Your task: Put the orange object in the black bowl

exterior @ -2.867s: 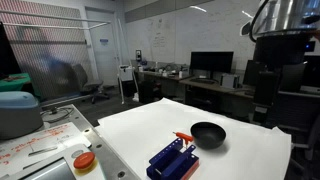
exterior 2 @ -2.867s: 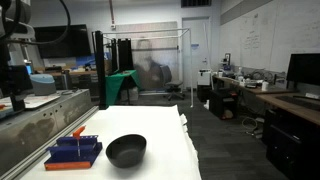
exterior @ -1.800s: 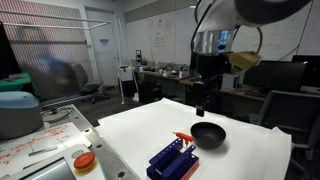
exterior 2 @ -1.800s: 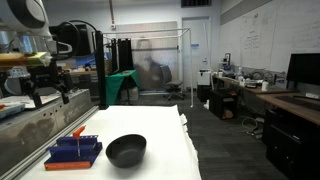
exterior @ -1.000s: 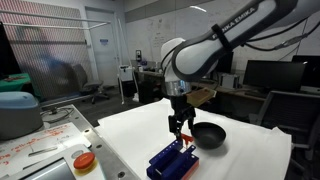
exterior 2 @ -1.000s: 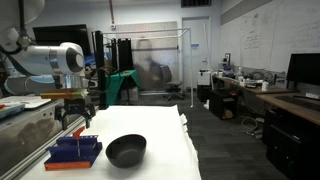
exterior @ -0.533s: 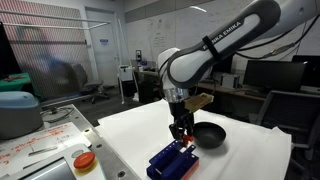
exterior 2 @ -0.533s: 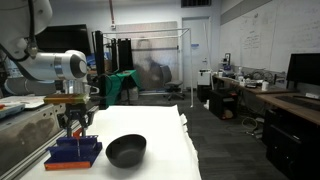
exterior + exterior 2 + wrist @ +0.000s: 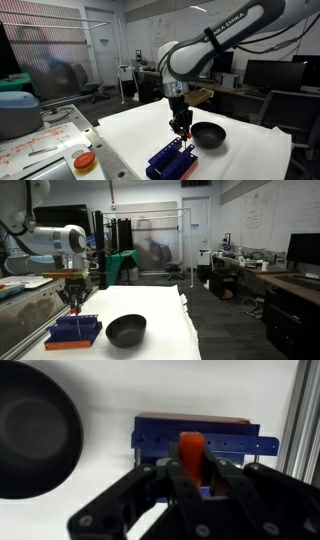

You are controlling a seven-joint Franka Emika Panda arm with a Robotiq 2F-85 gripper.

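Observation:
My fingers are holding the orange object, and the black bowl (image 9: 208, 135) (image 9: 29, 430) is empty. My gripper will go up off the rack next, then tilt over the bowl and move down.
In the wrist view the orange object (image 9: 190, 452) stands upright between my fingers, just above the blue slotted rack (image 9: 195, 433). My gripper (image 9: 193, 468) is shut on it. The black bowl (image 9: 35, 440) lies to the left of the rack, empty. In both exterior views the gripper (image 9: 181, 128) (image 9: 76, 304) hangs straight over the rack (image 9: 172, 160) (image 9: 74, 333), with the bowl (image 9: 208, 134) (image 9: 126, 330) beside it on the white table. The orange piece shows there between the gripper fingers, just above the rack.
A round orange disc with a white rim (image 9: 84, 161) lies on the cluttered bench beside the table, near a teal container (image 9: 18, 110). A metal rail (image 9: 305, 420) runs along the table edge by the rack. Desks with monitors (image 9: 211, 64) stand behind.
The arm came down over the blue rack and the jaws went from open to shut on the orange object. It has since risen slightly above the rack.

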